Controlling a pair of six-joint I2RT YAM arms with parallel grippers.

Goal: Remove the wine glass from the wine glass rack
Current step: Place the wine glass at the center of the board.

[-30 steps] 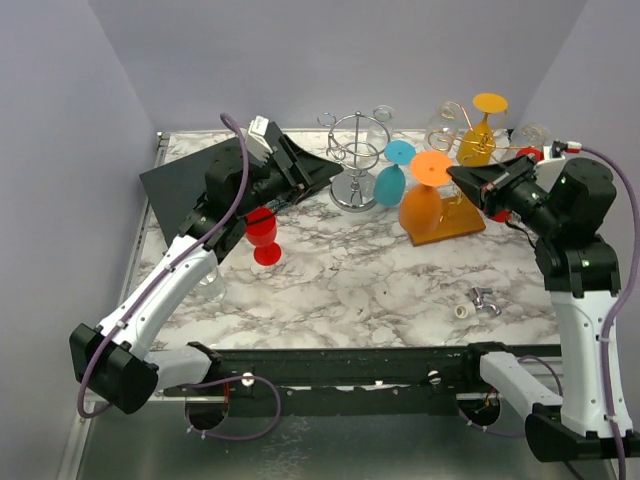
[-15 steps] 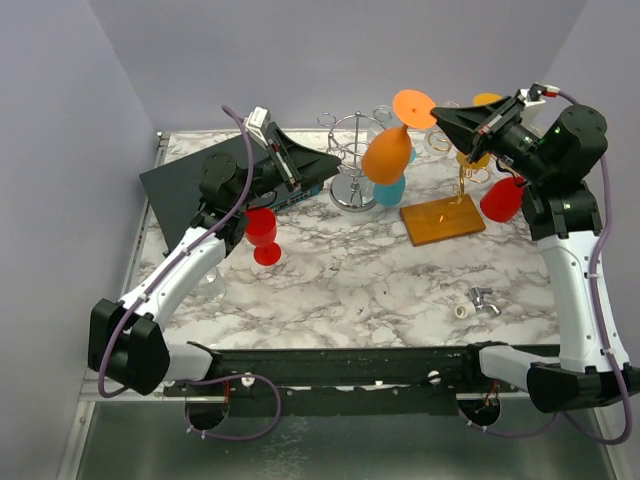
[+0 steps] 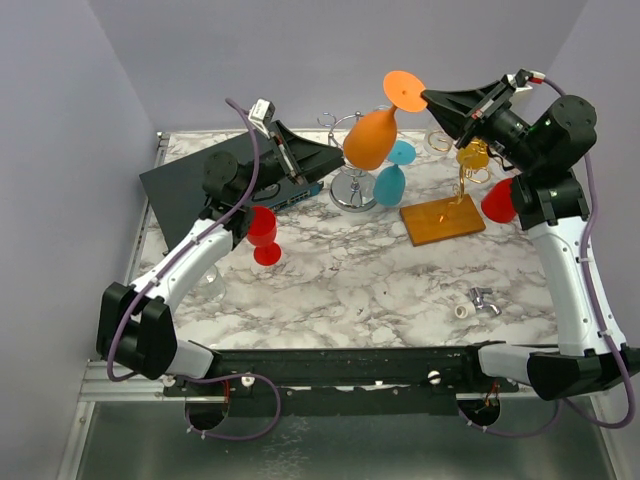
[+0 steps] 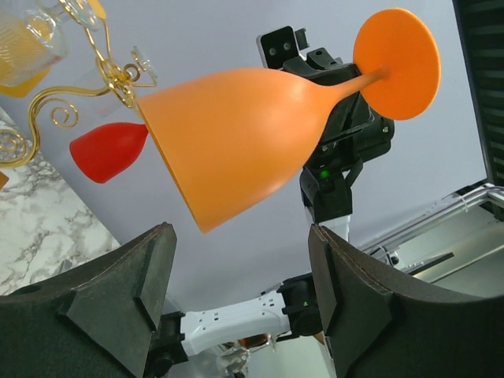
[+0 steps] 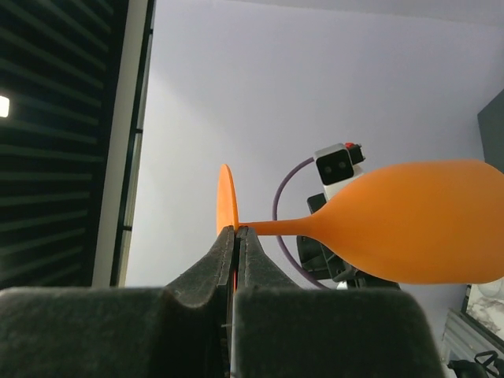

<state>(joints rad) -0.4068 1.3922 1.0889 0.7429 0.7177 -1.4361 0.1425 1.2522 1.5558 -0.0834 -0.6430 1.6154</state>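
Note:
The left gripper moves up toward the open end of the glass's bowl next, until its spread fingers straddle the orange rim (image 3: 357,163) (image 4: 179,183).
The orange wine glass (image 3: 370,138) hangs in the air, clear of the gold wire rack on its wooden base (image 3: 443,220). My right gripper (image 3: 428,100) is shut on the rim of the glass's round foot (image 5: 225,201), with the stem and bowl (image 5: 417,224) sticking out sideways. My left gripper (image 3: 335,158) is open and points up at the glass. In the left wrist view the bowl (image 4: 236,134) floats above the gap between the fingers (image 4: 240,268), touching neither one.
A silver wire rack (image 3: 352,160) holds a blue glass (image 3: 392,180) behind the orange one. A yellow glass (image 3: 473,155) and a red glass (image 3: 497,200) hang by the gold rack. Another red glass (image 3: 263,230) stands at the left, near a black board (image 3: 180,185). Small metal parts (image 3: 480,300) lie front right.
The right arm has carried the orange glass up off the gold rack and leftward. The left gripper has lifted and tilted toward it, staying open.

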